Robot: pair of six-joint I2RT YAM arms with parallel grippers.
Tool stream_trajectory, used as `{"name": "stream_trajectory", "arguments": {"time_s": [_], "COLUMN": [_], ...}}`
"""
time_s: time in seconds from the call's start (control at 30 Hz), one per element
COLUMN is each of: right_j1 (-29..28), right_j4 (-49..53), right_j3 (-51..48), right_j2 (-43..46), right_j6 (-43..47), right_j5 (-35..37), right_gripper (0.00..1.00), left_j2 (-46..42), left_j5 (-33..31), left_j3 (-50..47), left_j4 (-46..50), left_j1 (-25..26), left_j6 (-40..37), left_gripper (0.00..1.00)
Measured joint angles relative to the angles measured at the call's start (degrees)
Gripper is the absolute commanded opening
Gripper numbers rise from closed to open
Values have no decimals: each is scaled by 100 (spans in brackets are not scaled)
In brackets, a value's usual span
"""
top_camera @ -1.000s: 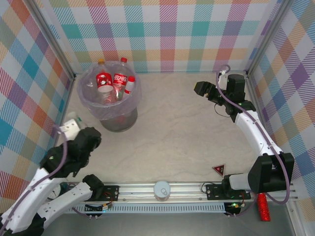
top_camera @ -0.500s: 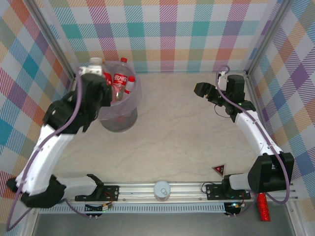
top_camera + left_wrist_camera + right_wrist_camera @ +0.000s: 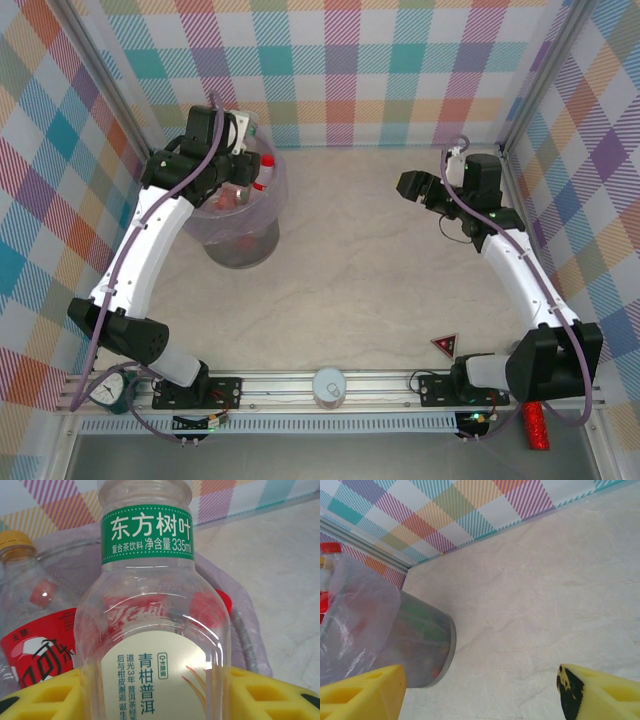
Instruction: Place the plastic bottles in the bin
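Note:
My left gripper will let the green-banded bottle down into the bin [image 3: 240, 235], between the yellow-capped and red-capped bottles, and then open, because the bottle is already hanging over the bin's lined opening.
A clear plastic bottle [image 3: 150, 630] with a green band and a white label stands between the yellow pads [image 3: 45, 695] of my left gripper [image 3: 160, 700], which is shut on its lower body. That gripper [image 3: 232, 150] hangs over the back rim of the bin [image 3: 240, 235], a round grey mesh basket lined with a clear bag. Inside the bin lie more bottles: a yellow-capped one with a red label [image 3: 35, 645] and a red-capped one [image 3: 265, 162]. My right gripper [image 3: 412, 187] is open far right of the bin, and nothing is between its pads [image 3: 365, 692].
Checked walls close in the back and both sides. A red triangle [image 3: 445, 346] lies on the table near the right arm's base, and a red glittery stick [image 3: 537, 425] lies beyond the front rail. A white round knob [image 3: 328, 385] sits on the rail.
My left arm has swung from the near left corner up and back to the bin, carrying the clear bottle. The right arm has barely moved.

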State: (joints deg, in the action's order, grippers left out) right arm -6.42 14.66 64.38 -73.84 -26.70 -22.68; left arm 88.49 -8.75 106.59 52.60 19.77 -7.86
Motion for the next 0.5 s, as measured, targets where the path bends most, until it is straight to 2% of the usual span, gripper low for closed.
{"name": "stream_trajectory", "arguments": {"time_s": [0.2, 0.33, 0.5], "right_j1": [7, 7, 7], "right_j4": [-4, -2, -4], "right_j3": [2, 2, 2], "right_j2": [-46, -122, -122], "right_j6": [15, 17, 15], "right_j5": [-15, -33, -35], "right_gripper": [79, 79, 79], "left_j2": [-72, -90, -173], "left_j5": [321, 507, 734], "left_j3": [-216, -396, -417], "left_j4": [55, 127, 166], "left_j1": [-262, -455, -483], "left_j6": [-151, -203, -275], "left_gripper": [45, 48, 79]}}
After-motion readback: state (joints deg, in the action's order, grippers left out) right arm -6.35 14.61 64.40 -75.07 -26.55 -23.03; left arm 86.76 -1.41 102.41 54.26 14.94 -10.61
